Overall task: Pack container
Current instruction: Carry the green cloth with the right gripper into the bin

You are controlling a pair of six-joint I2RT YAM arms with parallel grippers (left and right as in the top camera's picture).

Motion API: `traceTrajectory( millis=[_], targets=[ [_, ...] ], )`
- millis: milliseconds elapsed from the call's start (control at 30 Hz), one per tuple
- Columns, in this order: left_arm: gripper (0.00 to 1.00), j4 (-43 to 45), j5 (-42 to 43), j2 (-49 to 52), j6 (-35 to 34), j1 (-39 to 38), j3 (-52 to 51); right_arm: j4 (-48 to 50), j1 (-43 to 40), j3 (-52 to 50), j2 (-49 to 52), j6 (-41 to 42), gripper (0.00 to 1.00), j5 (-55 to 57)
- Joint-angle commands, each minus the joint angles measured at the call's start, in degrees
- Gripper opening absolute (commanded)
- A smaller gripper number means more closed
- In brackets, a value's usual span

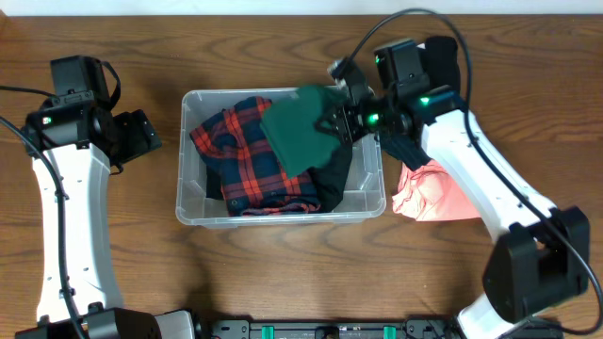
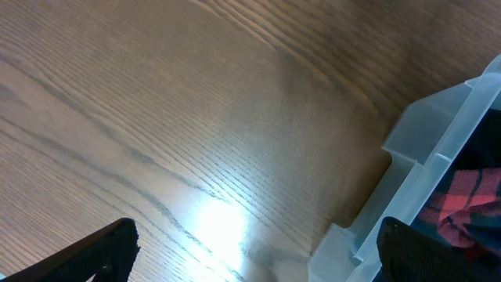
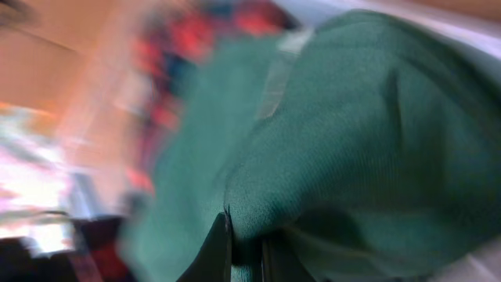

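Observation:
The dark green garment goes down into the container in my right gripper next, toward the container's side by the pink garment.
The clear plastic container [image 1: 191, 209] stands mid-table. It holds a red and blue plaid garment [image 1: 243, 160] and a black garment [image 1: 334, 179]. My right gripper [image 1: 341, 121] is shut on a dark green garment [image 1: 300, 132] and holds it above the container's right half. In the right wrist view the green cloth [image 3: 352, 133] fills the frame, pinched between the fingers [image 3: 244, 243]. My left gripper [image 1: 141, 135] is open and empty, left of the container. The left wrist view shows its fingertips [image 2: 250, 254] over bare wood and the container's corner [image 2: 427, 141].
A pink garment [image 1: 431, 193] lies crumpled on the table right of the container, under my right arm. Bare wooden table lies on the left and along the front edge.

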Motion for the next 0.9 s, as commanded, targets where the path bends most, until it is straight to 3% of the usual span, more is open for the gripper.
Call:
traceTrajectory(
  millis=[0,267,333,400,467,700,867],
  targets=[
    [0.98,-0.09,-0.63,0.22,-0.11,0.22,0.02,-3.54,0.13,0.52,1.18,-4.81,0.01,14.84],
    [0.98,-0.09,-0.66,0.22,-0.11,0.22,0.02,-9.84,0.57,0.52,0.68,-2.38,0.01,24.06],
    [0.98,-0.09,-0.63,0.22,-0.11,0.22,0.02,-11.02,0.92,0.52,0.68,-2.54,0.11,24.94],
    [0.98,-0.11,-0.63,0.22,-0.11,0.22,0.02,-10.82,1.60,0.52,0.39,-4.61,0.32,24.92],
    [0.98,-0.09,-0.63,0.22,-0.11,0.22,0.02,-9.97,2.36,0.55,-0.37,-5.44,0.40,24.83],
    [0.98,-0.09,-0.63,0.22,-0.11,0.22,0.02,-3.23,3.78,0.59,-7.93,-3.15,0.53,18.58],
    [0.98,-0.09,-0.63,0.22,-0.11,0.22,0.02,-0.11,1.38,0.59,-13.77,5.57,0.51,21.94]
  ],
)
